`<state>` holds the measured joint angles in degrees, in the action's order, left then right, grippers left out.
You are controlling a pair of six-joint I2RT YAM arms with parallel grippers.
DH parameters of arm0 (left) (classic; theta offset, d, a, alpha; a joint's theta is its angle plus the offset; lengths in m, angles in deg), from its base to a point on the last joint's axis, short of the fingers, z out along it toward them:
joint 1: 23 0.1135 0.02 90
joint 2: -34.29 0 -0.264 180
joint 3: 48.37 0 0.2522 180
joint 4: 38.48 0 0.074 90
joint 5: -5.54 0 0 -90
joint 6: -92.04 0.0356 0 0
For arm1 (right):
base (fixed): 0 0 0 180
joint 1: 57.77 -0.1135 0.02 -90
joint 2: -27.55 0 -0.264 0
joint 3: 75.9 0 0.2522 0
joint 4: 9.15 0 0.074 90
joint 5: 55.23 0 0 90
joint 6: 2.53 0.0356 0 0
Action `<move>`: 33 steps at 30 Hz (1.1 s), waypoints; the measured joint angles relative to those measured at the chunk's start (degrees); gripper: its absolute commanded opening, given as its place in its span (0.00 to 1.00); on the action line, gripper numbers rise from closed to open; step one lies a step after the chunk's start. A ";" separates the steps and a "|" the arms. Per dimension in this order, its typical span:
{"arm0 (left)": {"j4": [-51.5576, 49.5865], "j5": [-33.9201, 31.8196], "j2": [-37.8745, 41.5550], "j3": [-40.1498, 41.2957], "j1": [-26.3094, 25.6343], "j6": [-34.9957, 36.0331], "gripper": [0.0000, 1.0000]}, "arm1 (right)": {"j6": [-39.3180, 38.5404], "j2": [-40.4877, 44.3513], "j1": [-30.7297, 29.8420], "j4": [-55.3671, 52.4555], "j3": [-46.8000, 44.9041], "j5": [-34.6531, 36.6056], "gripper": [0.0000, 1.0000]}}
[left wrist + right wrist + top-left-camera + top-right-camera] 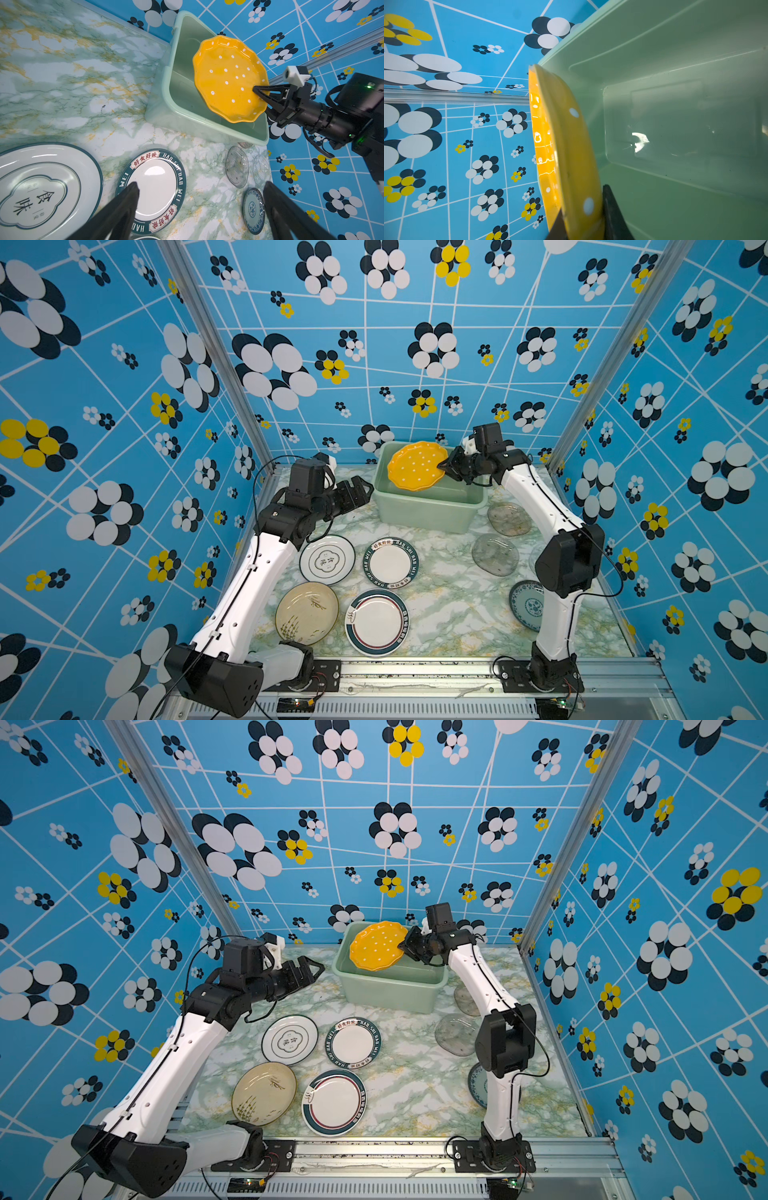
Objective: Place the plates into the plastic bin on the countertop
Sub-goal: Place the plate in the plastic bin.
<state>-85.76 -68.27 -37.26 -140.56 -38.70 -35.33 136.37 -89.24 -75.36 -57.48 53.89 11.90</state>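
Note:
The robot's right gripper should go down toward the bottom of the mint plastic bin (432, 510) (664, 120) and let go of the plate's rim, because the bin's bottom is bare below the yellow dotted plate.
My right gripper (442, 466) is shut on the rim of the yellow dotted plate (415, 466), which hangs tilted over the mint plastic bin (432, 510). The right wrist view shows the fingers of the gripper (583, 199) pinching the plate's (566, 135) edge above the bare bin floor (675, 124). Left of the bin, my left gripper (365, 489) stands open and holds nothing; in its wrist view the gripper (201, 184) frames the countertop (207, 199). Several plates lie flat on the countertop (449, 605): three dark-rimmed white (327, 560), one cream (306, 613), three clear glass (495, 554) and one blue-white (527, 605).
The bin stands at the back of the counter against the blue flowered wall (374, 364). Aluminium frame posts (582, 414) edge the cell. The right arm's elbow (569, 564) hangs over the blue-white plate and part of the glass ones.

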 measured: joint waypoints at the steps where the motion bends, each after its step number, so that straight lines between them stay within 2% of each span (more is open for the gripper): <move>1: 0.90 0.00 0.15 0.44 0.00 0.17 0.95 | -0.33 -1.44 -0.24 -0.44 1.57 0.17 0.00; 11: 4.22 -0.44 0.66 4.15 0.00 2.05 0.96 | -3.93 -9.99 -2.45 -3.48 8.61 1.84 0.00; 33: 4.39 -1.29 0.57 4.17 0.33 3.37 0.99 | -9.18 -22.29 -3.04 -4.63 12.09 4.13 0.00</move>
<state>-81.36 -69.56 -36.69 -136.39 -38.37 -31.96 127.19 -111.53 -78.39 -62.12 65.98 16.03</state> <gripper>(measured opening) 0.992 0.203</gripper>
